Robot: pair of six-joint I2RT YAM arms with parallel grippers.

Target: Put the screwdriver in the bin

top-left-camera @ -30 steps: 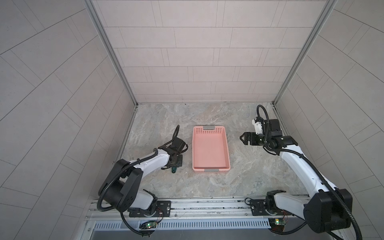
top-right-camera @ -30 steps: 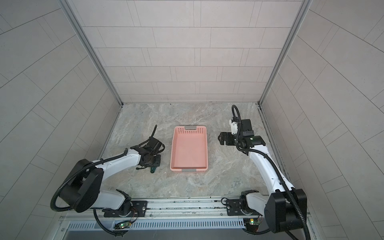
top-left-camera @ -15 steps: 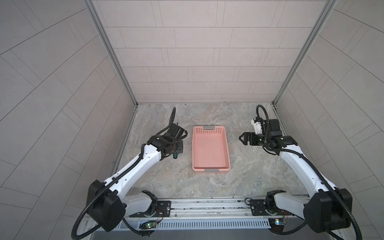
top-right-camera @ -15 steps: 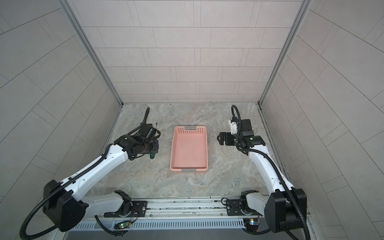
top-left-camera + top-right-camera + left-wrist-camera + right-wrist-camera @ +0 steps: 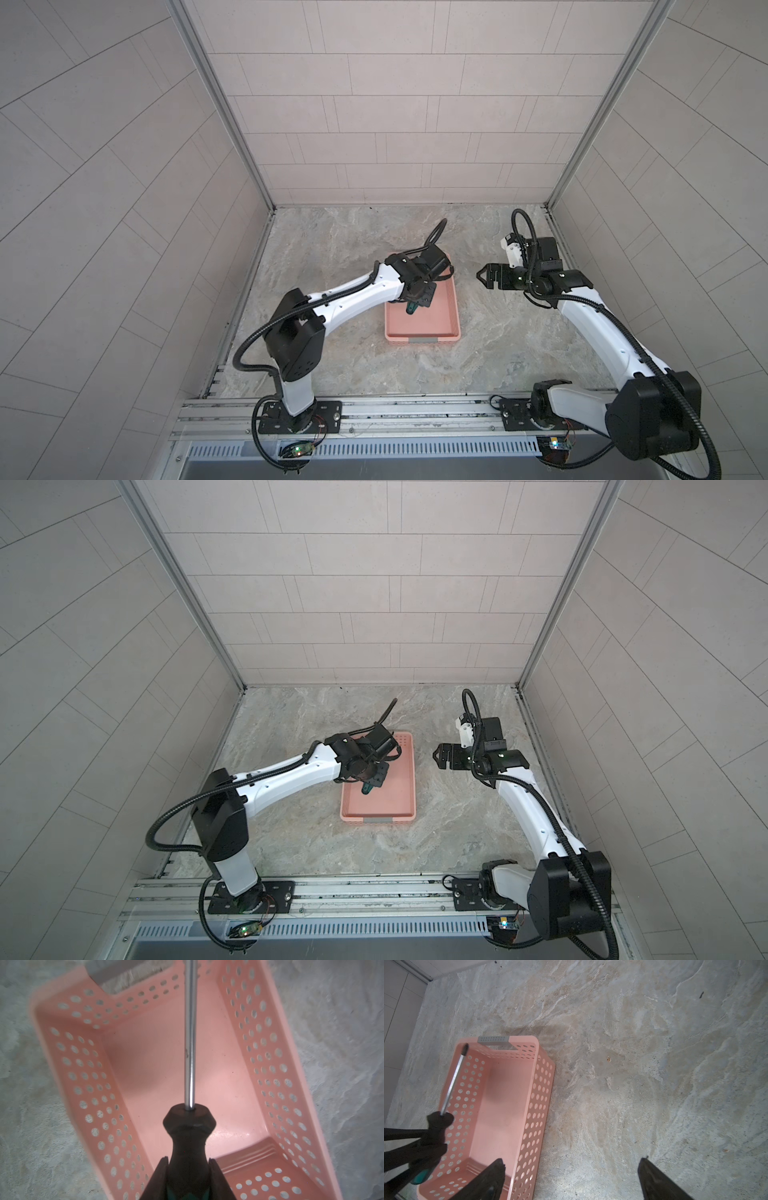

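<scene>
The screwdriver (image 5: pixel 188 1136) still hangs above the bin's bottom. The left gripper moves down there between the bin's perforated sides next and releases the screwdriver's handle.
The screwdriver (image 5: pixel 188 1136) has a dark handle with a green butt and a bright thin shaft (image 5: pixel 190 1043). My left gripper (image 5: pixel 188 1159) is shut on the handle, one finger on each side. In both top views the left gripper (image 5: pixel 420 300) (image 5: pixel 374 781) hangs over the left half of the salmon-pink bin (image 5: pixel 440 320) (image 5: pixel 397 800), and the green butt (image 5: pixel 411 308) points to the near end. In the right wrist view the screwdriver (image 5: pixel 452 1082) runs above the bin's (image 5: pixel 500 1105) side wall, off the bin floor. My right gripper (image 5: pixel 480 276) (image 5: pixel 571 1162) stands open and empty, right of the bin.
The bin's perforated walls (image 5: pixel 93 1084) and a grey tab (image 5: pixel 494 1039) at its short end show close up. Marble tabletop (image 5: pixel 332 365) surrounds the bin. Tiled enclosure walls stand on three sides, and a metal rail (image 5: pixel 395 411) carrying both arm bases runs along the front.
My left arm lifted the screwdriver off the table left of the bin and swung it right, over the bin. The right arm has not moved.
</scene>
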